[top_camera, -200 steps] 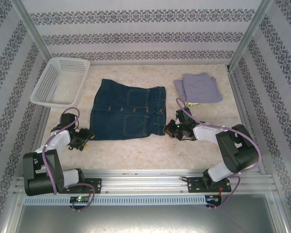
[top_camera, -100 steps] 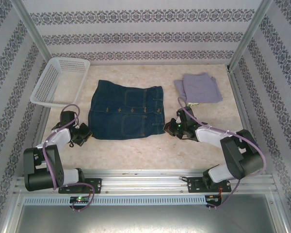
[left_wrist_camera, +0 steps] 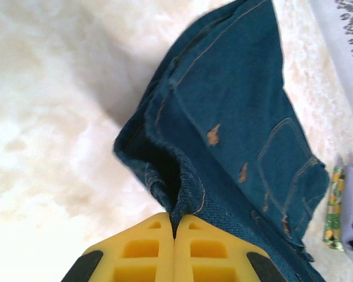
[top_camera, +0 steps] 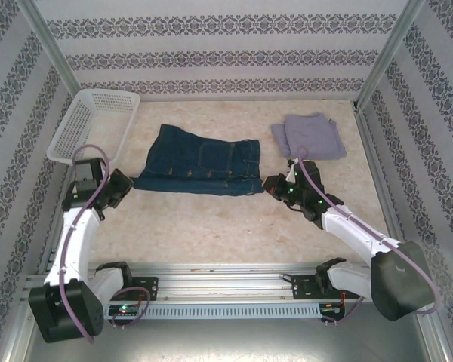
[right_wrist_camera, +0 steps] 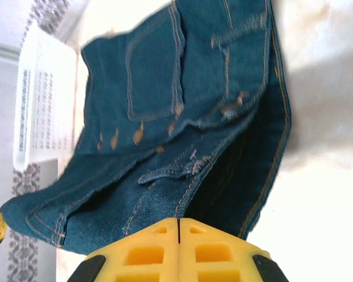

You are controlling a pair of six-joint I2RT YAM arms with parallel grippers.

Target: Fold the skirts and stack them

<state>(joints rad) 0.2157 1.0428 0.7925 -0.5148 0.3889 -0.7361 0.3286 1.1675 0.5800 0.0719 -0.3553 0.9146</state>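
My left gripper should carry the dark blue skirt's hem outward and down and let go of it near the skirt's basket-side far corner (top_camera: 165, 131), because that corner is farther outward than my gripper.
The dark blue denim skirt (top_camera: 200, 157) lies in the middle of the table with its near hem raised off the surface. My left gripper (top_camera: 127, 184) is shut on the hem's left corner (left_wrist_camera: 185, 194), the cloth pinched between the yellow fingers (left_wrist_camera: 147, 241). My right gripper (top_camera: 267, 185) is shut on the right corner (right_wrist_camera: 182, 194). The grey-lavender skirt (top_camera: 311, 136) lies folded at the back right. A strip of yellow printed skirt (left_wrist_camera: 334, 205) peeks out from under it.
A white lattice basket (top_camera: 90, 124) stands at the back left against the wall, also in the right wrist view (right_wrist_camera: 38, 100). Patterned walls and metal posts close in the table on three sides. Bare tabletop (top_camera: 211, 222) lies between the skirt and the arm bases.
The left gripper closed on the skirt's near left corner. Both grippers then rose and moved toward the back, lifting the near hem over the skirt.
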